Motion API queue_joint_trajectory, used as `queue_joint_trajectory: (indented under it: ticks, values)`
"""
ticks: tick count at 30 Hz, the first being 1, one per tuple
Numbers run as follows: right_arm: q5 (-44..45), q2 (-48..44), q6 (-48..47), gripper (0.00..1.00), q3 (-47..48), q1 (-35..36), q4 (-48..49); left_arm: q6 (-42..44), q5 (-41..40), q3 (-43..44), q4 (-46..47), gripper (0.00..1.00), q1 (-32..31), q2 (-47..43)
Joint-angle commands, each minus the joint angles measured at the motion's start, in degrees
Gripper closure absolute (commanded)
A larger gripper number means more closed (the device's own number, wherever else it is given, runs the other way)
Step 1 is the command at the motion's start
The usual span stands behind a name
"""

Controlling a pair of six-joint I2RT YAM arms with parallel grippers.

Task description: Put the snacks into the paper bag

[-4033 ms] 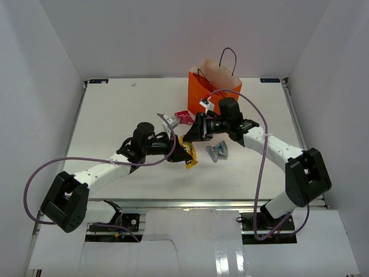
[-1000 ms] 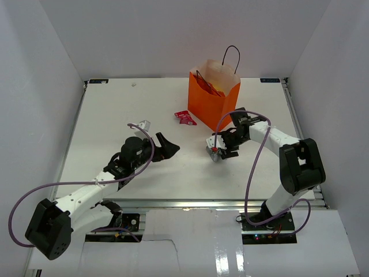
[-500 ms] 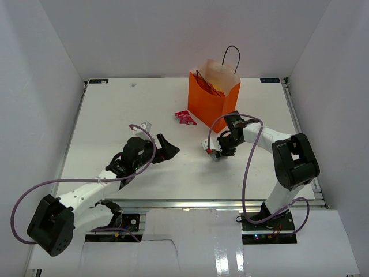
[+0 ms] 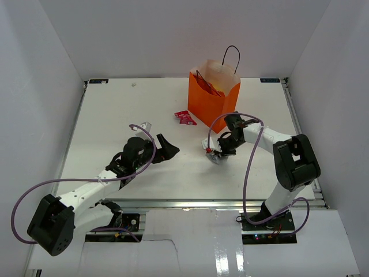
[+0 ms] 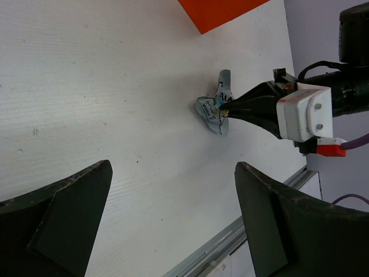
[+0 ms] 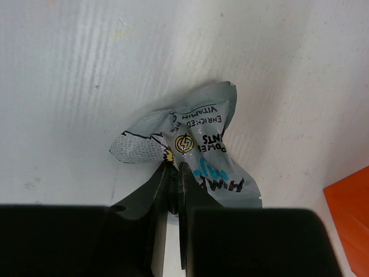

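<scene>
The orange bag's opening [image 4: 216, 81] stands well above the table, so the robot's right gripper needs to raise the wrapper outward over the bag's rim and then let it drop inside.
A crumpled silver-blue wrapper [image 4: 217, 157] [image 5: 214, 109] [image 6: 199, 147] lies on the table in front of the paper bag [image 4: 210, 103]. My right gripper [image 4: 215, 152] [image 6: 174, 167] is low over it, shut on a fold of the wrapper, as the left wrist view also shows. The bright orange bag stands upright with snacks [image 4: 212, 86] showing in its mouth. A pink-red wrapper [image 4: 184, 117] rests on the table left of the bag. My left gripper [image 4: 168, 145] [image 5: 173, 167] hovers open and empty left of the silver wrapper.
White walls enclose the table on three sides. The bag's black cord handle [image 4: 232, 57] rises above its rim. The table's metal front rail [image 5: 230, 245] runs near the left gripper. An orange corner of the bag [image 6: 351, 210] shows in the right wrist view.
The right jaws have closed onto the silver-blue wrapper during the last second, and the wrist has edged slightly left. The left arm, earlier holding out a yellow snack, now holds still, open.
</scene>
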Motion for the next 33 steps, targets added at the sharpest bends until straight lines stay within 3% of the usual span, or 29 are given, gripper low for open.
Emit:
queue_joint_trajectory:
  ticks: [1, 4, 9, 12, 16, 18, 23, 30, 32, 33]
  values:
    - [-5.8, -5.35, 2.66, 0.92, 1.62, 0.2, -5.02, 0.08, 0.18, 0.35, 0.67, 0.02, 0.6, -0.13]
    - [-12.83, -10.8, 7.21, 0.92, 6.61, 0.12, -8.54, 0.25, 0.26, 0.61, 0.76, 0.02, 0.78, 0.48]
    - [-21.99, -15.99, 23.28, 0.92, 26.03, -1.82, -5.5, 0.69, 0.7, 1.32, 0.84, 0.02, 1.22, 1.8]
    - [-21.2, -16.87, 40.68, 0.92, 34.92, -4.18, 2.67, 1.05, 0.88, 1.76, 0.84, 0.02, 1.39, 2.41]
    - [-12.87, -17.4, 60.91, 0.92, 36.87, -7.26, 25.32, 1.4, 1.23, 2.37, 0.93, 0.02, 1.57, 3.03]
    - [-5.4, -15.04, 67.58, 0.92, 38.26, -7.44, 28.53, 1.57, 1.32, 2.72, 0.84, 0.02, 1.57, 3.21]
    - [5.07, -7.21, 74.73, 0.92, 39.76, -7.79, 33.98, 1.22, 1.58, 2.73, 0.84, 0.02, 1.66, 2.94]
    - [6.22, -1.23, 75.36, 0.92, 39.77, -8.5, 34.43, -1.32, 0.44, 3.43, -0.91, 0.02, 1.75, 1.98]
    - [6.83, -0.7, 75.0, 0.88, 38.72, -8.85, 34.34, -2.03, -0.43, 4.65, -2.32, 0.02, 1.75, 2.33]
    - [6.93, -0.79, 75.0, 0.79, 38.36, -9.02, 34.26, -2.29, -0.96, 5.18, -2.93, 0.02, 1.83, 2.5]
